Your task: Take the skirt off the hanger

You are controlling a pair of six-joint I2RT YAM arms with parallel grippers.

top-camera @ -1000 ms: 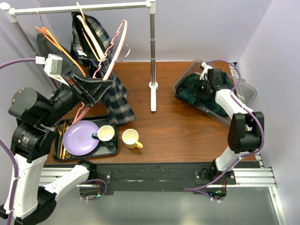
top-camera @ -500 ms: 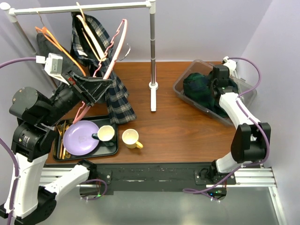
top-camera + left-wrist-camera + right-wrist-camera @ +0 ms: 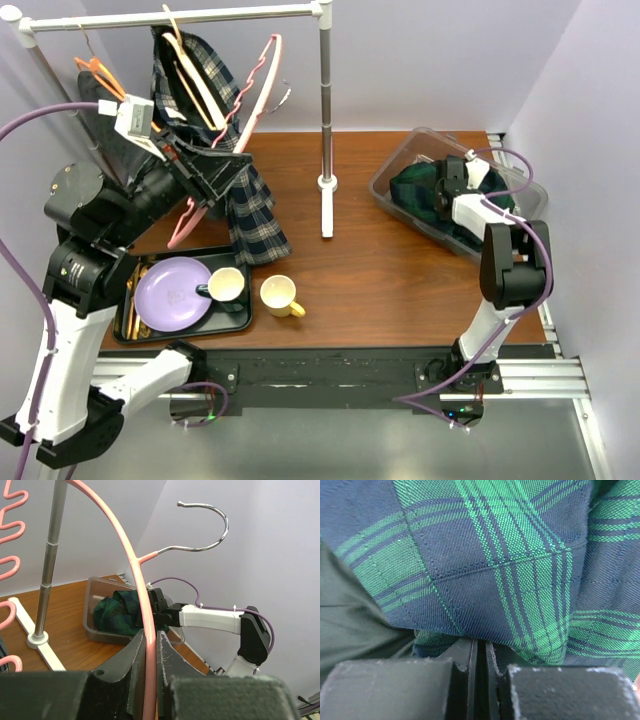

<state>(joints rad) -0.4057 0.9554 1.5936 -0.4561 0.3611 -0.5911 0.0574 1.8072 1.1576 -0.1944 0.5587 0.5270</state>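
The pink hanger [image 3: 262,85] is bare, so I should move my left gripper outward, turn it to bring the hook over the rack's empty bar stretch [image 3: 282,12], and let go.
The green plaid skirt [image 3: 420,195] lies bunched in the clear bin [image 3: 385,180], off the hanger. It fills the right wrist view [image 3: 485,555] and shows far off in the left wrist view [image 3: 117,612]. My right gripper [image 3: 447,180] is down in the bin, jaws shut [image 3: 481,647], tips against the cloth with nothing seen between them. My left gripper [image 3: 235,165] is shut on the bare pink hanger [image 3: 262,85], clamping its rod [image 3: 135,565] between both fingers [image 3: 148,640], the metal hook free in the air.
A clothes rack with an upright pole [image 3: 326,100] stands mid-table, carrying a blue-white plaid garment [image 3: 250,210] and orange hangers [image 3: 100,75]. A black tray [image 3: 180,338] with a purple plate and a mug sits front left, a yellow mug [image 3: 278,295] beside it.
The left arm moved the pink hanger a little, back and to the right. The right gripper shifted about over the bin and now sits lower on the skirt, which is more bunched.
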